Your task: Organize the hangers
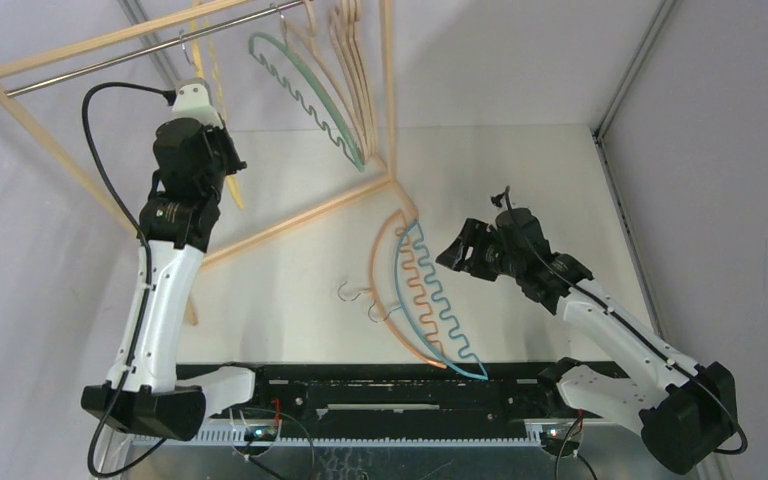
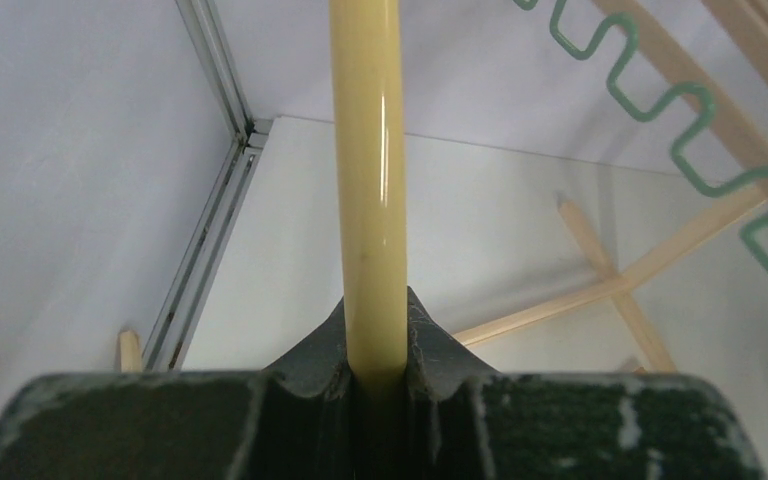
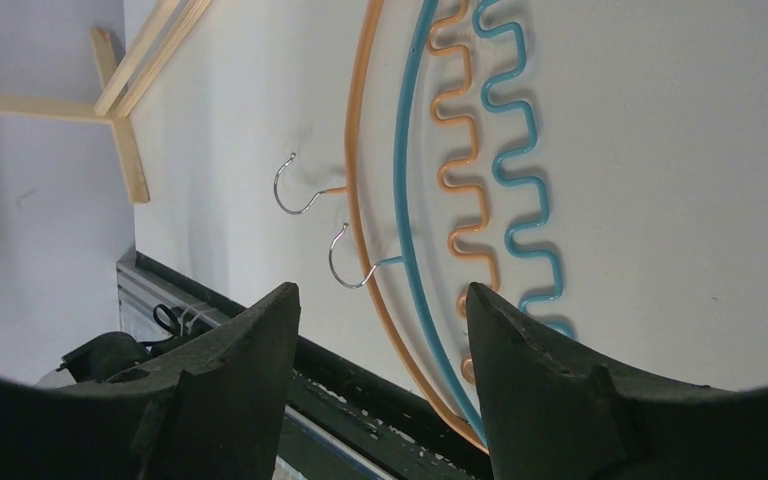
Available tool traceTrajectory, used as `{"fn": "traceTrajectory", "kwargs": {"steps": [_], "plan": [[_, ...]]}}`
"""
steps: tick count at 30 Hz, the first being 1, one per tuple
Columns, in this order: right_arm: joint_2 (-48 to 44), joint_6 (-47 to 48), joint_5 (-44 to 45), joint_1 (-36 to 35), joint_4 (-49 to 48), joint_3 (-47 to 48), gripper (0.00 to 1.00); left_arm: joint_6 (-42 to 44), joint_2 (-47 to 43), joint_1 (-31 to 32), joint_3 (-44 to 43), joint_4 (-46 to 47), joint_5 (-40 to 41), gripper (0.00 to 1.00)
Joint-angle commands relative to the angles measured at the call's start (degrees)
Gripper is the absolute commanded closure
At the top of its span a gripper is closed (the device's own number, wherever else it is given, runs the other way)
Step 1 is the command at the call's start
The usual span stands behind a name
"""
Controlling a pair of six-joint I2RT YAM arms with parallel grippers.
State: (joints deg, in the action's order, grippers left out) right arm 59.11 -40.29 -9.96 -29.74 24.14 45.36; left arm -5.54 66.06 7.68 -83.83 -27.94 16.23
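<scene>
The robot's left gripper next needs to carry the yellow hanger toward the green one and open, since the other hangers hang grouped at one end of the bar [image 1: 261, 14].
My left gripper [image 1: 222, 155] is shut on a yellow hanger [image 2: 367, 180], holding it up by the rack rail; it shows in the top view [image 1: 206, 70] too. A green wavy hanger [image 1: 310, 95] and several light-wood hangers [image 1: 353, 70] hang on the rail; the green one also shows in the left wrist view [image 2: 680, 110]. An orange hanger [image 1: 385, 290] and a teal-blue hanger [image 1: 445, 310] lie overlapped on the table, hooks to the left. My right gripper [image 1: 457, 252] is open and empty, just right of them. In the right wrist view the orange [image 3: 357, 200] and blue [image 3: 400, 180] hangers lie beyond the jaws.
The big light-wood rack frame [image 1: 300, 215] with its metal rail [image 1: 110, 62] stands at the back left; its base bars cross the table. The black arm-base rail [image 1: 380, 385] runs along the near edge. A metal corner post [image 1: 630, 70] stands at the right.
</scene>
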Motion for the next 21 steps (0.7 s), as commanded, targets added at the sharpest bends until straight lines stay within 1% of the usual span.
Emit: {"fn": "traceTrajectory", "kwargs": {"steps": [1,9,15,21], "plan": [[-2.3,1.4,1.9,0.4,0.3,0.1,0.3,-1.4,0.8,-2.6,-3.0,6.2,-4.2,1.0],[-3.9,1.9,3.7,0.7,1.2,-3.7,0.25,-2.2,2.9,-4.0,-3.6,8.7,-5.3,1.0],[-3.9,1.8,3.0,1.5,0.5,-5.4,0.24,-3.5,0.8,-4.1,-0.6,12.7,-6.3,1.0],[-2.9,2.0,1.5,2.6,-0.3,-5.4,0.24,-3.8,6.6,-5.1,-7.3,10.4,-8.5,1.0]]}}
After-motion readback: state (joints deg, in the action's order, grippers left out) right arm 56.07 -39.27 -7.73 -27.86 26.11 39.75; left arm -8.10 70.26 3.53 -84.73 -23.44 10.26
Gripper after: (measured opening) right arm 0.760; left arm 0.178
